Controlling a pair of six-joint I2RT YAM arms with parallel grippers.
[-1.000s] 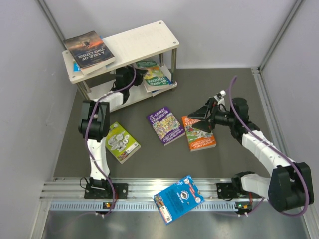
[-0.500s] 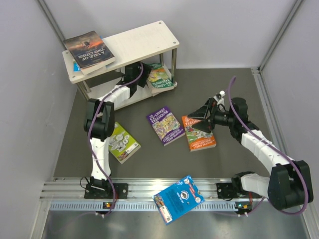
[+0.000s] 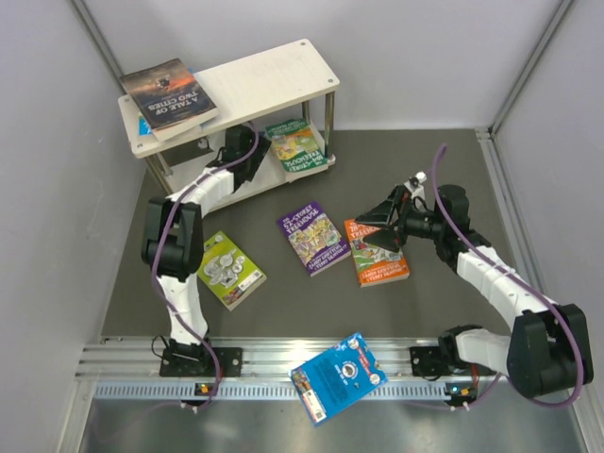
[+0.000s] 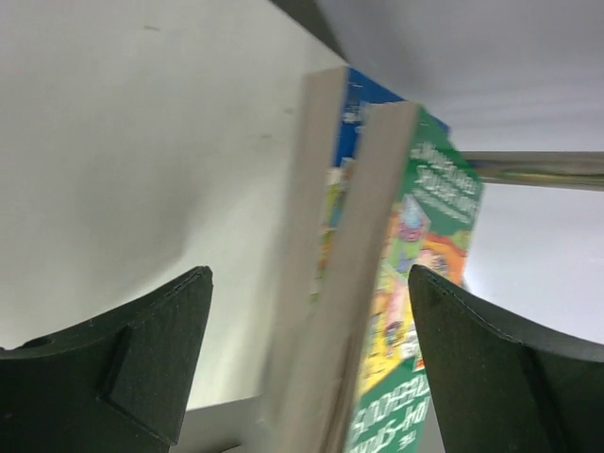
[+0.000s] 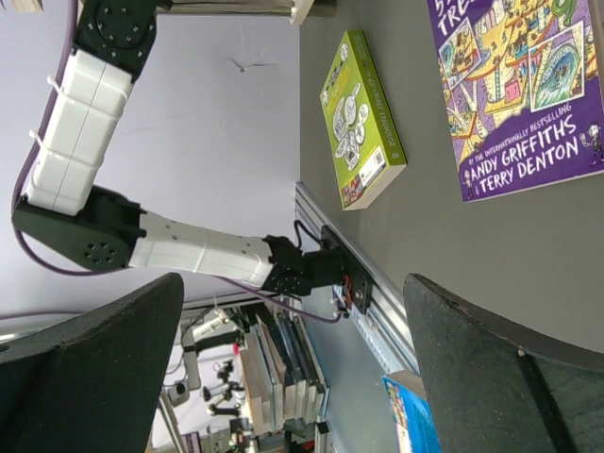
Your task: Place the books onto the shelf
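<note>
My left gripper backs out from under the shelf's top board next and swings back to the bright blue book's mat-side edge (image 3: 334,346), since this book lies off the shelf (image 3: 274,75).
The shelf (image 3: 274,75) stands at the back left. A dark book (image 3: 170,94) lies on its top board. On the lower board lies a green book (image 3: 297,146) over a blue one. My left gripper (image 3: 255,156) is under the top board, open, and both books' page edges stand between its fingers (image 4: 142,359) without touching; the green book (image 4: 415,283) is on the right there. The purple book (image 3: 313,236), orange book (image 3: 379,257) and lime-green book (image 3: 229,269) lie on the mat. My right gripper (image 3: 382,226) hovers open and empty over the orange book.
A bright blue book (image 3: 338,376) rests on the metal rail at the front edge, between the arm bases. Grey walls close in the left, back and right sides. The shelf's metal posts (image 3: 329,113) stand beside the green book.
My left gripper has opened and let go of the green book on the lower board, then drawn back slightly to the left. The right arm has not moved.
</note>
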